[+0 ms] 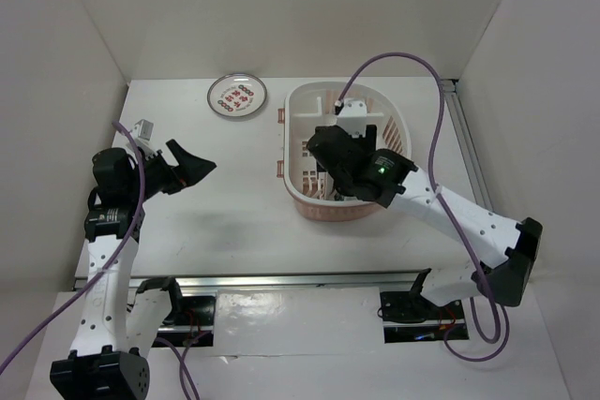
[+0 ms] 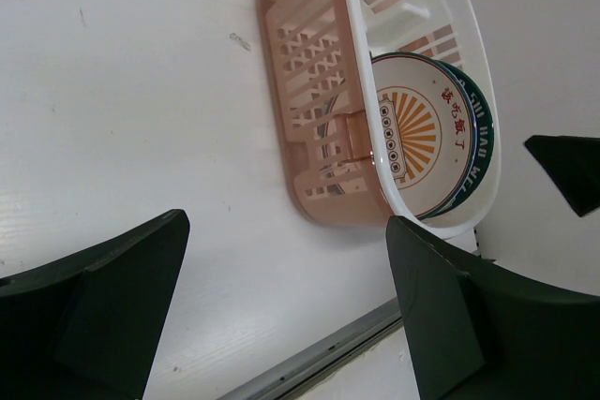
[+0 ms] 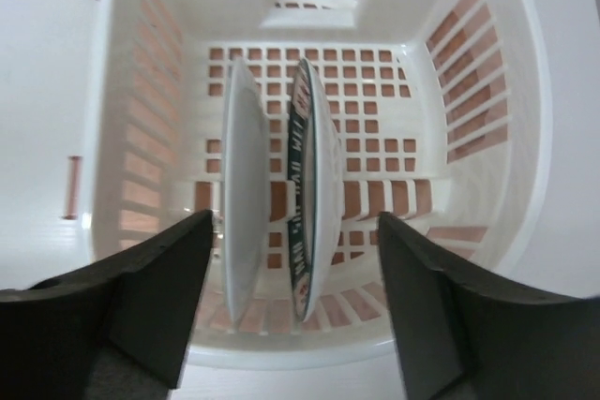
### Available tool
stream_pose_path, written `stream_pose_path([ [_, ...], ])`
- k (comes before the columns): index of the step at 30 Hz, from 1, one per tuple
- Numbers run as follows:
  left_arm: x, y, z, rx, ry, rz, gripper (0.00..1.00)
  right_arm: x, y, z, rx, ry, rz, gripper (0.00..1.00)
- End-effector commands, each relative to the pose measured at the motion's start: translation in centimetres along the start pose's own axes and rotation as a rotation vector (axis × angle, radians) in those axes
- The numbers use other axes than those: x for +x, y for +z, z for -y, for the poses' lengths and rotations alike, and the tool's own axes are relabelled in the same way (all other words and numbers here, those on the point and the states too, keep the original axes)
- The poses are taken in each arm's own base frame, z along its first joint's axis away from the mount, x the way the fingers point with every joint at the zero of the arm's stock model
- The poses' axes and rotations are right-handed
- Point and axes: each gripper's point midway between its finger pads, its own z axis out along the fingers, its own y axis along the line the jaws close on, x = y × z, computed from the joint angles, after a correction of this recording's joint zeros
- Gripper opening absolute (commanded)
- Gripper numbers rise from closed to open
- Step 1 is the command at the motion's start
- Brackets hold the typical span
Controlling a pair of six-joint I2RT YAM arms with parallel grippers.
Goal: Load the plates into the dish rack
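Note:
I will next reach outward and down with my left gripper to the red-character plate, onto its near rim [image 1: 217, 111], because the plate is still outside the rack [image 1: 394, 119] and lies outward and below.
The pink-and-white dish rack [image 1: 394, 119] stands right of centre. Two plates stand on edge in it: the orange sunburst plate [image 2: 412, 133] and behind it the teal-rimmed plate [image 2: 473, 119]. In the right wrist view they are the left plate [image 3: 246, 185] and the teal-rimmed plate [image 3: 314, 185]. The red-character plate [image 1: 237, 96] lies flat on the table at the back, left of the rack. My right gripper [image 1: 330, 152] hangs open and empty over the rack, its jaws straddling both standing plates [image 3: 291, 306]. My left gripper [image 1: 192, 168] is open and empty above the table at the left.
White walls close in the table at the back and both sides. A metal rail [image 1: 300, 280] runs along the near edge. A purple cable [image 1: 403, 58] arches over the rack's back right.

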Motion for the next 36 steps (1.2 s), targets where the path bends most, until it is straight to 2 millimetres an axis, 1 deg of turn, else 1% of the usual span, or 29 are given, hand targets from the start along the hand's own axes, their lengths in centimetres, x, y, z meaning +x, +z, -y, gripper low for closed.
stream_pose_path([
  [1, -1.1, 0.1, 0.1, 0.001, 0.025, 0.034, 1.00, -6.2, -3.6, 0.0, -0.069, 0.062, 0.120, 0.82],
  [3, -0.5, 0.4, 0.0, 0.021, 0.007, 0.020, 1.00, -7.0, -4.4, -0.1, -0.093, 0.028, 0.131, 1.00],
  [6, 1.0, 2.2, -1.0, 0.057, -0.112, -0.040, 1.00, -7.9, -5.5, -1.3, -0.188, 0.003, 0.151, 1.00],
  [7, 1.7, 2.9, -1.6, 0.052, -0.190, -0.068, 1.00, -8.6, -6.7, -2.2, -0.270, 0.020, 0.164, 1.00],
  [9, 1.3, 4.2, -2.2, 0.070, -0.240, -0.059, 1.00, -8.7, -7.8, -3.1, -0.354, 0.029, 0.189, 1.00],
  [10, 1.2, 5.2, -3.3, 0.039, -0.305, -0.051, 1.00, -9.2, -9.6, -3.4, -0.453, 0.048, 0.211, 1.00],
  [11, 1.3, 5.8, -4.2, 0.023, -0.328, -0.034, 1.00, -10.0, -10.5, -3.9, -0.518, 0.066, 0.240, 1.00],
  [12, 0.0, 6.4, -4.4, 0.039, -0.312, 0.026, 1.00, -9.9, -11.5, -4.4, -0.579, 0.048, 0.239, 1.00],
  [13, 0.0, 7.5, -6.1, -0.014, -0.372, 0.043, 1.00, -9.9, -12.7, -4.8, -0.646, 0.032, 0.230, 1.00],
  [15, -0.4, 8.8, -7.7, -0.050, -0.420, 0.068, 1.00, -10.8, -14.2, -5.1, -0.711, 0.024, 0.240, 1.00],
  [16, -1.9, 9.5, -8.3, -0.050, -0.410, 0.133, 1.00, -10.8, -14.7, -5.1, -0.735, 0.007, 0.235, 1.00],
  [17, -0.7, 10.8, -10.1, -0.095, -0.479, 0.111, 1.00, -10.3, -14.7, -5.2, -0.743, -0.027, 0.215, 1.00],
  [18, -0.7, 11.4, -11.0, -0.115, -0.498, 0.124, 1.00, -11.0, -15.2, -4.9, -0.746, -0.027, 0.230, 1.00],
  [19, -1.4, 12.3, -11.3, -0.124, -0.494, 0.163, 1.00, -10.6, -15.3, -5.1, -0.749, -0.064, 0.219, 1.00],
  [20, -1.5, 13.0, -11.8, -0.146, -0.507, 0.170, 1.00, -10.8, -15.4, -4.9, -0.748, -0.072, 0.223, 1.00],
  [21, -1.0, 14.0, -12.9, -0.178, -0.515, 0.167, 1.00, -10.8, -15.4, -4.9, -0.748, -0.072, 0.223, 1.00],
  [22, -1.1, 14.8, -13.3, -0.206, -0.521, 0.190, 1.00, -10.8, -15.3, -4.9, -0.746, -0.094, 0.232, 1.00],
  [23, -1.9, 15.6, -13.2, -0.207, -0.530, 0.210, 1.00, -10.8, -15.3, -4.8, -0.745, -0.103, 0.235, 1.00],
  [24, -2.0, 16.4, -13.5, -0.215, -0.536, 0.219, 1.00, -10.6, -14.9, -4.7, -0.725, -0.114, 0.235, 1.00],
  [25, -1.0, 17.8, -14.9, -0.248, -0.557, 0.198, 1.00, -10.1, -14.6, -4.8, -0.721, -0.123, 0.225, 1.00],
  [26, -0.7, 19.0, -14.9, -0.248, -0.567, 0.190, 1.00, -10.1, -14.6, -4.7, -0.721, -0.139, 0.240, 1.00],
  [27, -2.3, 20.3, -14.5, -0.217, -0.546, 0.220, 1.00, -9.0, -13.7, -4.8, -0.700, -0.159, 0.217, 1.00],
  [29, -2.2, 22.3, -15.2, -0.215, -0.575, 0.209, 1.00, -8.2, -13.2, -4.8, -0.695, -0.181, 0.213, 1.00],
  [30, -2.2, 24.0, -16.2, -0.216, -0.599, 0.209, 1.00, -8.4, -13.1, -4.7, -0.685, -0.177, 0.231, 1.00],
  [31, -2.3, 24.8, -16.7, -0.220, -0.614, 0.207, 1.00, -7.5, -12.4, -4.9, -0.679, -0.192, 0.214, 1.00],
  [33, -2.8, 26.3, -17.9, -0.236, -0.625, 0.222, 1.00, -7.5, -12.8, -4.8, -0.694, -0.187, 0.238, 1.00],
  [34, -3.4, 27.5, -18.7, -0.247, -0.624, 0.234, 1.00, -7.3, -12.7, -4.9, -0.694, -0.188, 0.237, 1.00],
  [35, -3.3, 28.3, -18.8, -0.258, -0.623, 0.232, 1.00, -7.1, -12.9, -4.8, -0.694, -0.188, 0.240, 1.00],
  [36, -3.2, 28.8, -19.8, -0.300, -0.633, 0.228, 1.00, -6.9, -12.7, -5.0, -0.694, -0.188, 0.240, 1.00],
])
